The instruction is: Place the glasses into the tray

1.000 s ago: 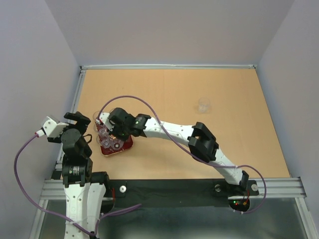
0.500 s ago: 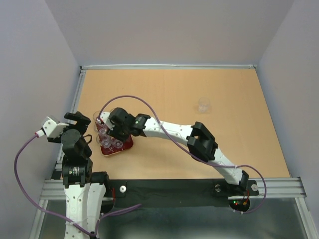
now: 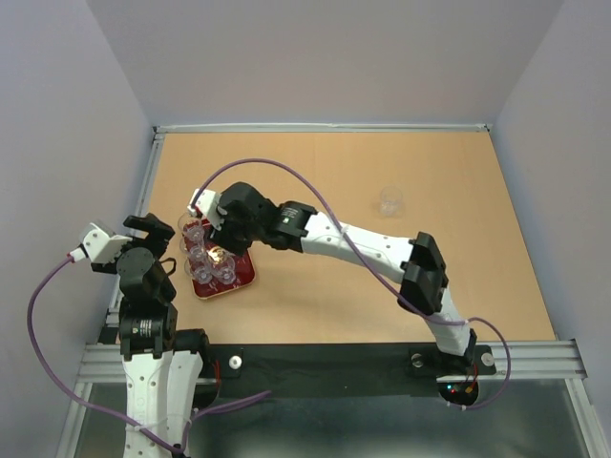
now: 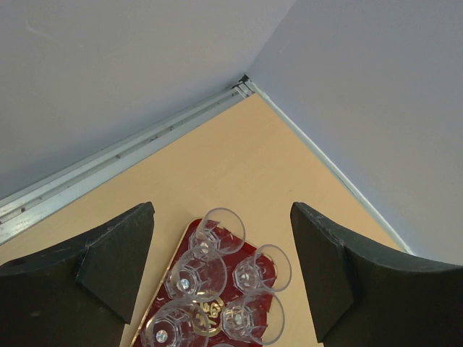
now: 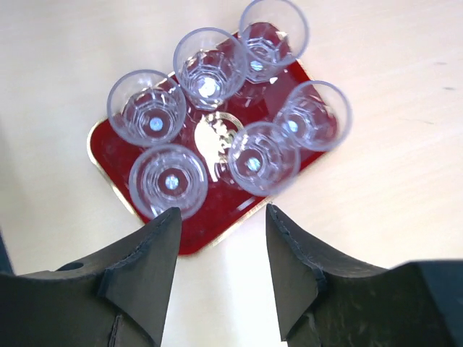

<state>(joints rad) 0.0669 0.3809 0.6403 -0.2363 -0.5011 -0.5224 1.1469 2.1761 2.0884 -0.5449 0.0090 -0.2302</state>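
The robot will next swing its right gripper to its right in the top view, toward the only glass outside the tray, and go down onto that glass's rim (image 3: 392,194).
The dark red tray (image 3: 243,276) lies at the near left of the table, with several clear glasses (image 3: 202,267) standing upright in it. The right wrist view shows the tray (image 5: 108,155) from above, the glasses (image 5: 210,69) ringing the gold emblem (image 5: 215,148). My right gripper (image 5: 223,217) is open and empty above the tray's edge; it also shows in the top view (image 3: 221,232). My left gripper (image 4: 222,213) is open and empty, left of the tray (image 4: 233,249), and also shows in the top view (image 3: 158,229). One more clear glass (image 3: 389,201) stands alone at the far right.
A metal rail (image 3: 153,181) and grey walls border the table's left and far sides, close to the tray. The right arm (image 3: 372,253) reaches across the table's near half. A purple cable (image 3: 277,167) loops above it.
My right gripper has lifted off the tray and drawn back toward the far side, empty, and its elbow swung right. The glasses stay in the tray. The left arm has not moved.
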